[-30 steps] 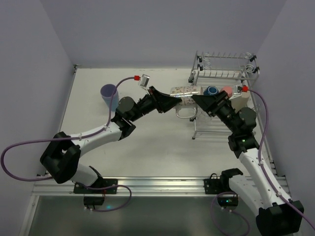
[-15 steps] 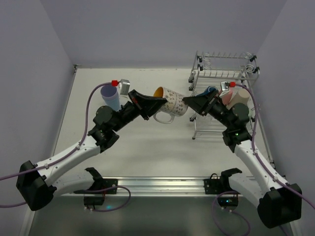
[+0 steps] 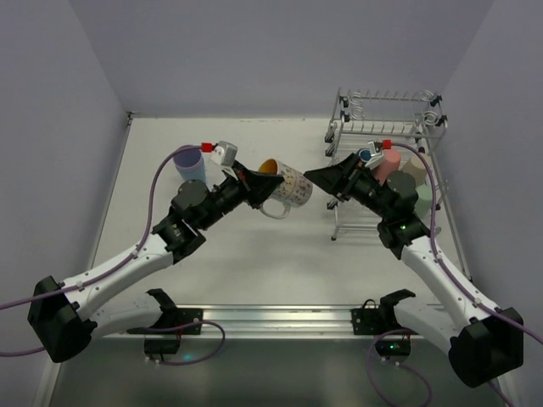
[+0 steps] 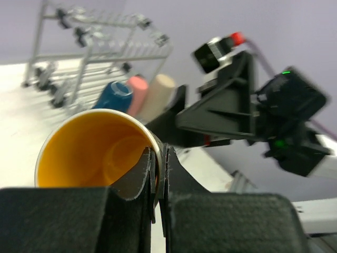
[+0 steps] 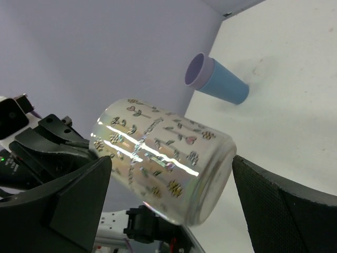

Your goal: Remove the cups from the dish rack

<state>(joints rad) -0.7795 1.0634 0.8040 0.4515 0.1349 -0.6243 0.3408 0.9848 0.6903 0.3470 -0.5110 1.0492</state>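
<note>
The left gripper needs to turn to point down next, which brings the mug upright, and then lower the mug onto the table next to the tumbler.
My left gripper (image 3: 257, 182) is shut on the rim of the orange-inside glass mug (image 3: 287, 188) and holds it tilted above the table; the wrist view shows one finger inside the rim and one outside (image 4: 159, 174). The mug's flower-printed side fills the right wrist view (image 5: 163, 158). My right gripper (image 3: 316, 179) is open, its fingers (image 5: 79, 200) wide on either side of the mug's base and not touching it. The dish rack (image 3: 390, 127) holds a dark-blue mug (image 3: 366, 156), a pink cup (image 3: 386, 163), a beige cup (image 3: 413, 170) and a green cup (image 3: 424, 197).
A tall tumbler, light blue with a lavender rim (image 3: 190, 165), stands on the table at the back left, behind my left arm; it also shows in the right wrist view (image 5: 218, 84). Side walls close in the table on the left and right.
A second ago both grippers were at the mug by the rack. The left gripper has since carried it left and tilted it; the right gripper has opened and trails close behind.
</note>
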